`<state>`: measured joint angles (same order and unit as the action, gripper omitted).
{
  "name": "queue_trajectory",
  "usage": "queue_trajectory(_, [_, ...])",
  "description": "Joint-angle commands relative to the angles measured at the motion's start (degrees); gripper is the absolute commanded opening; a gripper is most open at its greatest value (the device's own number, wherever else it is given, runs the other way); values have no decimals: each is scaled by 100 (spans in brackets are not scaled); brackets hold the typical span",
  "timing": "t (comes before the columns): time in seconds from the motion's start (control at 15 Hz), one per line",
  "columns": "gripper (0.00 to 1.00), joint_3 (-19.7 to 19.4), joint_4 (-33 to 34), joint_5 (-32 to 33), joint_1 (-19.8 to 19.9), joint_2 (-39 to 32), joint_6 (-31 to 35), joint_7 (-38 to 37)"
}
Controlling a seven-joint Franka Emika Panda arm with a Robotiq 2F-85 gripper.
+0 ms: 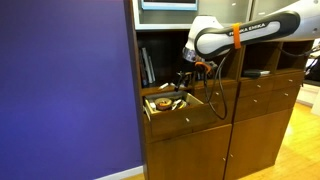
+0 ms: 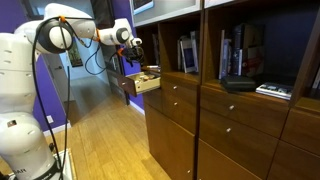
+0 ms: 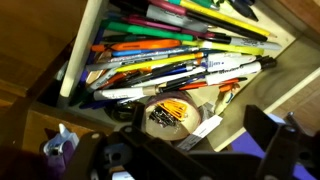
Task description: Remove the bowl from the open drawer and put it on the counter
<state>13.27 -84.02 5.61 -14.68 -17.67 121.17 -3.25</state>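
My gripper will next turn and bring its wide-open fingers down toward the open drawer, on both sides of the bowl's rim beside the pens, because the bowl is still below them.
The drawer (image 1: 186, 117) stands open from the brown cabinet; it also shows in an exterior view (image 2: 146, 84). The small round bowl (image 1: 160, 103) sits at one end of it. In the wrist view the bowl (image 3: 167, 113) holds orange and dark clips and lies next to a heap of pens (image 3: 170, 55). My gripper (image 1: 187, 78) hovers just above the drawer, also seen in an exterior view (image 2: 135, 52). In the wrist view its two dark fingers (image 3: 195, 150) are wide apart and empty, with the bowl just ahead of them. The counter (image 2: 215, 88) is the dark ledge above the drawers.
Books (image 2: 240, 55) stand and lie on the shelf above the counter. More books (image 1: 147, 66) stand in the compartment behind the gripper. A purple wall (image 1: 60, 80) lies beside the cabinet. A white label (image 3: 200, 128) lies by the bowl.
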Motion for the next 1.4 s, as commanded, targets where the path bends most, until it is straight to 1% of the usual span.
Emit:
queue_trajectory(0.0, [100,-100,138,-34,-111,-152,-44,-196])
queue_trajectory(0.13, [100,-120,297,-44,-163,-359,-48,-384])
queue_trajectory(0.33, [100,-128,401,-48,-180,-426,-70,-430])
queue_trajectory(0.4, [100,-162,578,-28,-207,-577,-74,-558])
queue_trajectory(0.47, [100,-259,718,95,-283,-692,-152,-877])
queue_trajectory(0.53, [100,-246,765,-42,-250,-796,18,-897])
queue_trajectory(0.73, [100,-447,986,-34,-344,-1098,19,-1645])
queue_trajectory(1.07, [100,-642,1218,-203,-407,-1524,531,-2512])
queue_trajectory(1.33, [100,-824,1443,-137,-576,-1825,980,-2959])
